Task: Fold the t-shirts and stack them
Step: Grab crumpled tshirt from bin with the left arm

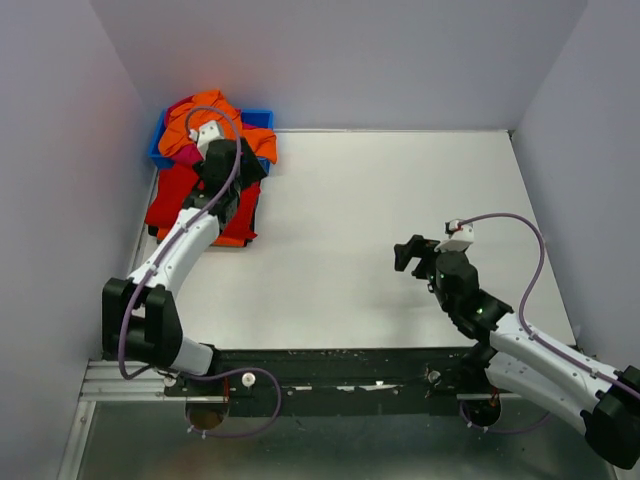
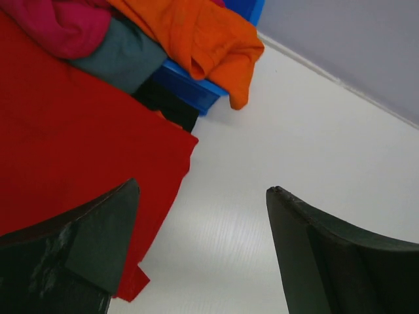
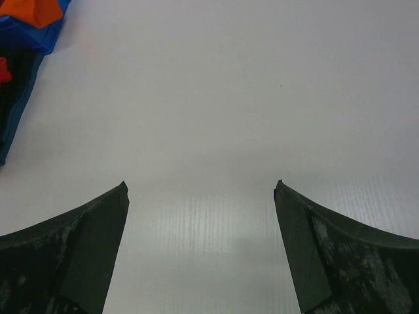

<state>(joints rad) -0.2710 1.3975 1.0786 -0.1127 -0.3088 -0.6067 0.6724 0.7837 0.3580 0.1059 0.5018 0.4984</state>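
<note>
I should move the open fingers of my left gripper outward and down onto the exposed edge of the orange cloth's lower fold (image 2: 188,60), which hangs over the bin's rim.
A folded red t-shirt (image 1: 172,198) lies flat at the table's far left, below the blue bin (image 1: 258,118); it fills the left of the left wrist view (image 2: 72,144). An orange t-shirt (image 1: 200,115) and a magenta one (image 1: 186,154) are heaped in the bin; the orange (image 2: 203,36) and magenta (image 2: 59,26) cloth also show in the left wrist view. My left gripper (image 1: 243,190) is open and empty over the red shirt's right edge (image 2: 203,190). My right gripper (image 1: 408,254) is open and empty above bare table at mid-right (image 3: 201,186).
A grey cloth piece (image 2: 124,55) lies under the magenta shirt at the bin (image 2: 190,82). An orange edge (image 1: 236,238) peeks out under the red shirt. White walls enclose the table (image 1: 380,200) on three sides. The bin corner shows in the right wrist view (image 3: 26,33).
</note>
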